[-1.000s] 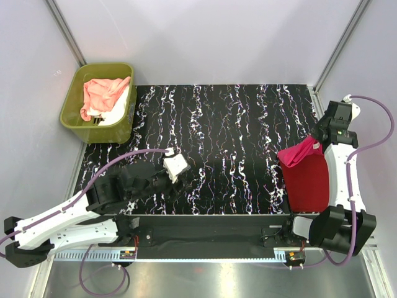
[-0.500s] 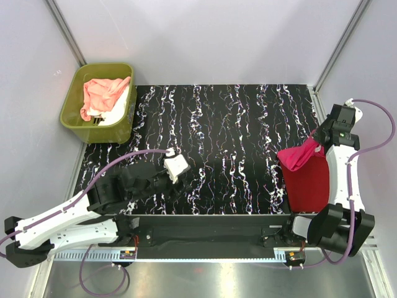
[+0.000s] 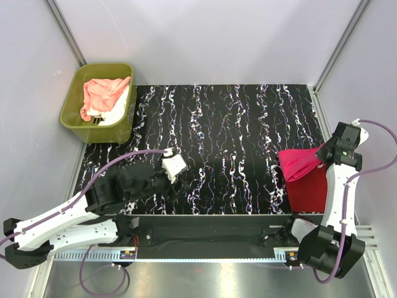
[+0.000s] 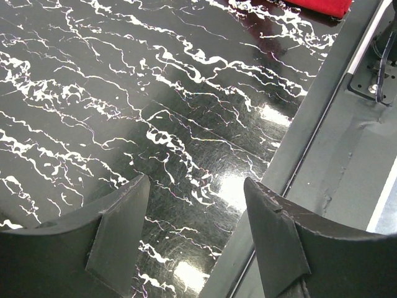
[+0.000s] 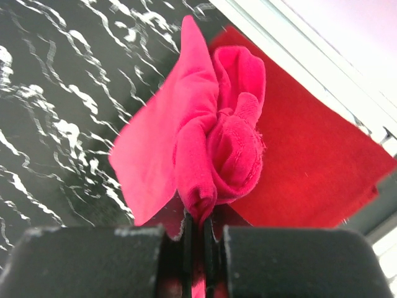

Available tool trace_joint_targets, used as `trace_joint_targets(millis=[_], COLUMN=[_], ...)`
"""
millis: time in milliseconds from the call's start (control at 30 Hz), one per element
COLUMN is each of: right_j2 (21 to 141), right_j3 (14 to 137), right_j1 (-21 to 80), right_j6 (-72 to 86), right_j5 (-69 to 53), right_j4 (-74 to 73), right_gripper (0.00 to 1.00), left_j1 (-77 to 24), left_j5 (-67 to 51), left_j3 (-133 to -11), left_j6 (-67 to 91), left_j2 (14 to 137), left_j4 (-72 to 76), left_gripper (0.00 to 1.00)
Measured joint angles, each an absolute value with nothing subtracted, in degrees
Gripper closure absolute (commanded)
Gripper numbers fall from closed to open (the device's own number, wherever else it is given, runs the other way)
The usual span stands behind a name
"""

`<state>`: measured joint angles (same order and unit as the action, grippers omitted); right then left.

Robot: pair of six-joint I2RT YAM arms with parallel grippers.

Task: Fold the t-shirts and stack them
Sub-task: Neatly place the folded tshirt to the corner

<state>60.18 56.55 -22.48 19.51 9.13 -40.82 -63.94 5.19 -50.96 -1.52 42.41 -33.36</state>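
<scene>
My right gripper draws back with a turn toward the darker red t-shirt's near edge (image 3: 307, 209) (image 5: 365, 197) next.
My right gripper (image 3: 324, 153) is shut on a bunched fold of the hot pink t-shirt (image 3: 299, 162), which hangs from it at the table's right edge; in the right wrist view the pink cloth (image 5: 205, 143) rises from the shut jaws. Under it lies the darker red t-shirt (image 3: 308, 189), folded flat; it also shows in the right wrist view (image 5: 310, 167). The peach-pink t-shirt (image 3: 102, 93) and the white t-shirt (image 3: 118, 112) lie crumpled in the tub. My left gripper (image 3: 181, 175) is open and empty well above the table's near-left part, its fingers (image 4: 121, 230) wide apart.
The olive-green tub (image 3: 99, 101) stands on the table's far left corner. The black marbled table (image 3: 229, 143) has a dark rail (image 4: 322, 124) along its near edge. Grey walls close in on three sides.
My right gripper has moved toward the near edge and a little right with the hot pink t-shirt, drawing it over the red one. The left arm has barely moved.
</scene>
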Motion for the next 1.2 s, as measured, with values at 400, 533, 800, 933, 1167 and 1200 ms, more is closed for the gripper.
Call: trace_joint_targets(millis=[400,533,800,933,1167,1200], right_j2=[59.59,62.85,64.12,66.26,69.04,69.32], right_j3=[53.01,53.06,53.04,53.04,52.84,52.75], right_j1=[-24.64,-25.91,-27.31,-27.90,-28.10,-28.14], right_j6=[21.87,24.27,29.23,31.88,36.42,37.06], right_j5=[10.59,11.73,17.58,20.82,24.47,24.95], right_j4=[-45.12,-46.76,-49.67,-51.03,-52.23,-52.42], right_gripper=[1.00,1.00,1.00,1.00,1.00,1.00], left_j1=[-63.94,-63.94,-63.88,-63.86,-63.86,-63.86], left_j5=[5.17,5.17,5.17,5.15,5.15,5.15], left_j3=[-50.96,-50.96,-50.96,-50.96,-50.96,-50.96], left_j6=[-1.63,-1.69,-1.72,-1.72,-1.72,-1.72], left_j2=[41.58,41.58,41.17,41.19,41.19,41.19], left_j4=[-33.34,-33.34,-33.34,-33.34,-33.34,-33.34], left_gripper=[0.31,0.31,0.31,0.31,0.30,0.30])
